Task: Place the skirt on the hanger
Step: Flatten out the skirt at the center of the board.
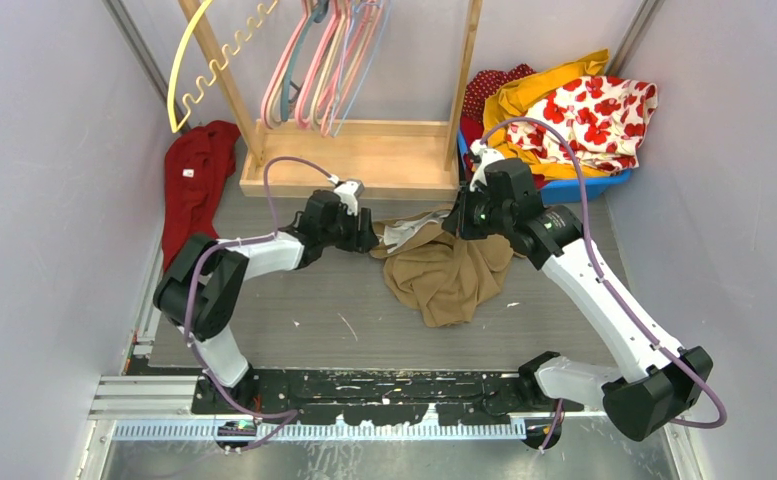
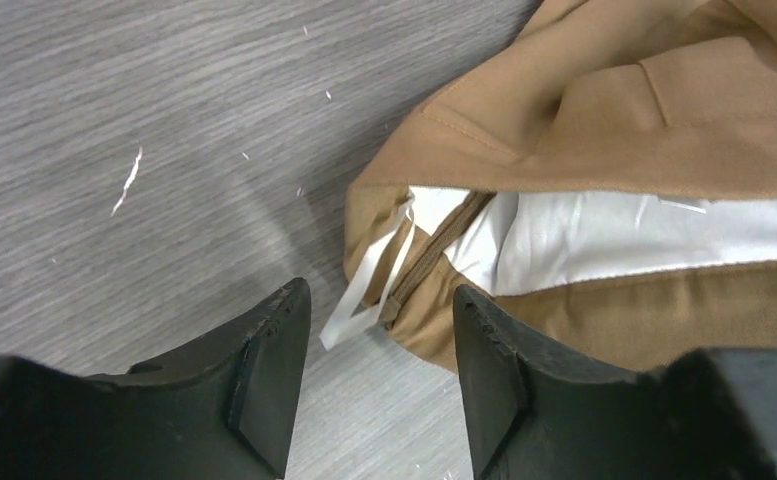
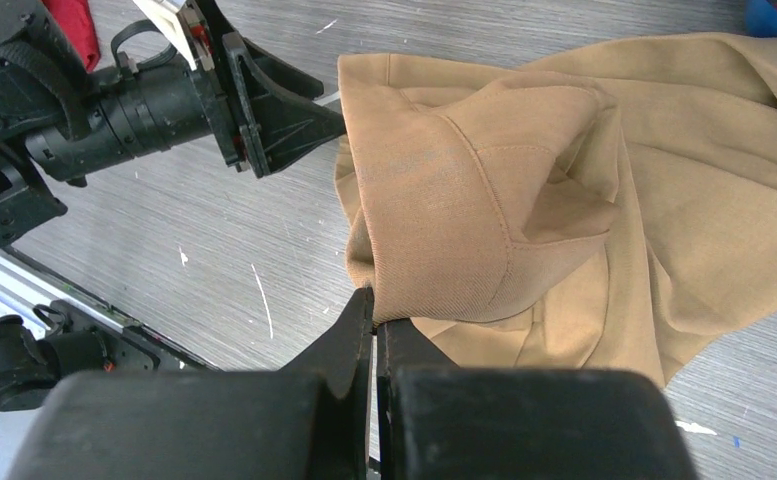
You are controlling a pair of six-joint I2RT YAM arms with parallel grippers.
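Note:
The fold is still hanging above the table. I will move my right gripper back toward my base, lower it over the skirt's crumpled near part and release.
The tan skirt [image 1: 449, 275] lies crumpled on the grey table, part of it lifted. My right gripper [image 3: 374, 308] is shut on a fold of the skirt [image 3: 524, 170] and holds it above the surface. My left gripper [image 2: 379, 325] is open at the skirt's waistband [image 2: 604, 240], where white lining, the zipper end and a white ribbon loop [image 2: 364, 300] show. That corner lies just ahead of its fingertips, untouched by the pads. In the top view the left gripper [image 1: 369, 240] and right gripper [image 1: 456, 222] flank the skirt's far edge. Several pink and blue hangers [image 1: 324, 60] hang on the wooden rack.
The wooden rack's base [image 1: 364, 160] stands right behind both grippers. A yellow hanger [image 1: 189, 70] hangs at its left, a red garment [image 1: 196, 185] lies at far left. A blue bin [image 1: 574, 185] with red, yellow and floral clothes sits at back right.

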